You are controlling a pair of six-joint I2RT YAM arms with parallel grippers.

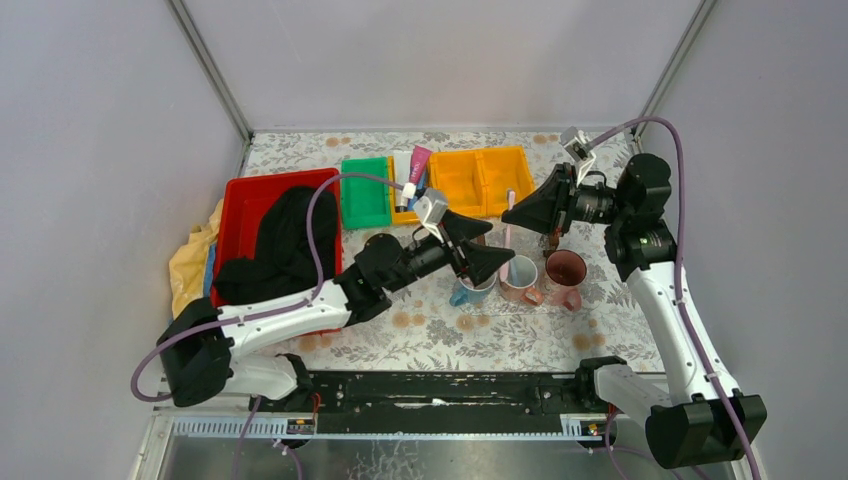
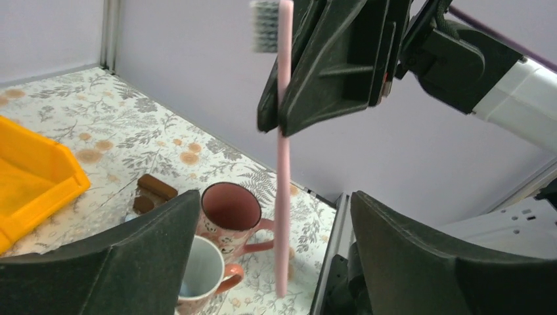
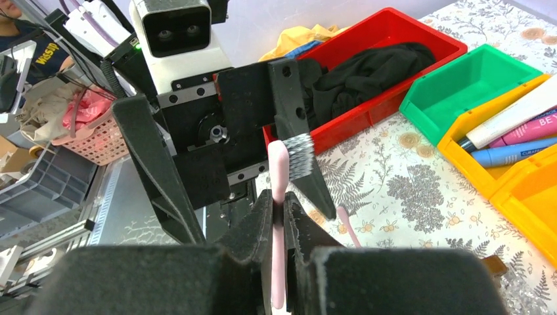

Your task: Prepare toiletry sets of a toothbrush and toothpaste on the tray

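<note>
My right gripper moves to the right in the top view next. Then it lowers the toothbrush handle's loose end into the pink mug and releases it, since the mug stands empty.
A pink toothbrush (image 2: 283,170) stands upright in the air, bristles on top, with my right gripper (image 3: 278,216) shut on its handle below the head. My left gripper (image 2: 274,197) is open, one finger on each side of the handle's lower part, not touching it. From above, both grippers (image 1: 508,215) (image 1: 500,246) meet over the mugs. The toothpaste tubes (image 3: 519,128), white, magenta and blue, lie in a yellow bin (image 1: 405,212). Another pinkish toothbrush handle (image 3: 348,226) pokes up below. Which bin is the tray I cannot tell.
Three mugs (image 1: 518,280) stand in a row beneath the grippers, the pink one (image 2: 230,207) rightmost. Brown blocks (image 2: 154,190) lie behind them. A red bin (image 1: 240,205) holds black cloth; a green bin (image 1: 365,195) and more yellow bins (image 1: 480,180) line the back.
</note>
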